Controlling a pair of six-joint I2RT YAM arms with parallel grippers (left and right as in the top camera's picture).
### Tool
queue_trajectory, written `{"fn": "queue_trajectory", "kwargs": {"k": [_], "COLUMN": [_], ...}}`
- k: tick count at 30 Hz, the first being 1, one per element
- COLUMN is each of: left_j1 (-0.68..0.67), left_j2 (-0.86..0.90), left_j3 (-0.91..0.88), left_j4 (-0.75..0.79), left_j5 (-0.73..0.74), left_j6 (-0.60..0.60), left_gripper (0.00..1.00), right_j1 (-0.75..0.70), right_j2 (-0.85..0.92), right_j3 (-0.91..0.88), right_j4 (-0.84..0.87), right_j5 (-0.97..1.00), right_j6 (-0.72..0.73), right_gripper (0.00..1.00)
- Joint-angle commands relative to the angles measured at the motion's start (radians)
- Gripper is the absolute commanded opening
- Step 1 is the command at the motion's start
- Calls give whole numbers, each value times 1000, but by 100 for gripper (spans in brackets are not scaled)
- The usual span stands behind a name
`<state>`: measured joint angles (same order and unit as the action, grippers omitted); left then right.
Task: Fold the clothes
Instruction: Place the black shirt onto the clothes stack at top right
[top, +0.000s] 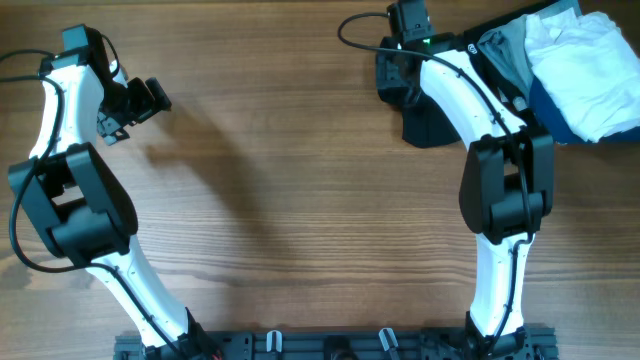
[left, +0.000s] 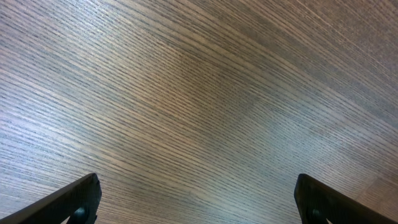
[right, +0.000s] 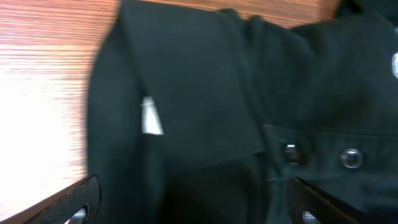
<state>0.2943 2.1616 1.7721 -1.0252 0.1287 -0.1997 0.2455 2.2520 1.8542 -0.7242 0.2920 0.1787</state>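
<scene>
I should next bring my right gripper down onto the black garment (top: 430, 122) beside its buttons, since it sticks out clear of the rest of the pile.
A pile of clothes lies at the far right of the table: a white garment (top: 590, 75) on top, a grey one (top: 508, 55), a blue one (top: 550, 108), and a black garment (top: 430, 122) sticking out to the left. In the right wrist view the black garment (right: 205, 106) fills most of the frame, with a white tag (right: 150, 116) and dark buttons (right: 351, 157). My right gripper (right: 193, 208) is open just above this black garment, fingers either side. My left gripper (left: 199, 202) is open and empty over bare wood; overhead it shows at the far left (top: 150, 100).
The wooden table (top: 300, 200) spans the view. Cables run from the right arm (top: 360, 25) at the back edge. The arm bases stand at the front edge (top: 330, 345).
</scene>
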Motion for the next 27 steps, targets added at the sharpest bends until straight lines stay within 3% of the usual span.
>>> {"fn": "queue_trajectory", "kwargs": {"k": [1,10,13,15,18,21,22,27], "left_j1": [-3,-3,-3,-3,-3,-3,-3,-3], "left_j2": [-35,-35,-35,-35,-35,-35,-35,-35], "left_j3": [-7,-7,-7,-7,-7,-7,-7,-7], "left_j4": [2,4,4,4,5,3,3,4], "left_j5": [12,12,12,12,12,12,12,13], "left_j6": [12,12,12,12,12,12,12,12], "left_gripper": [100,100,100,100,100,100,100,100], "right_j1": [-32,-36,-35,-35,-35,-35,-36,-40], "right_j2": [63,195,261,294,303,298,293,192], "right_j3": [3,3,3,3,2,9,17,116], "right_j4": [-5,15,-21,-61,-103,-132,-153,-290], "right_j5": [52,-112,-113,-97,-32,-9,-3,-40], "right_j6": [15,14,86,117,177,191,190,96], "right_gripper": [99,100,99,82,35,8,4,5]}}
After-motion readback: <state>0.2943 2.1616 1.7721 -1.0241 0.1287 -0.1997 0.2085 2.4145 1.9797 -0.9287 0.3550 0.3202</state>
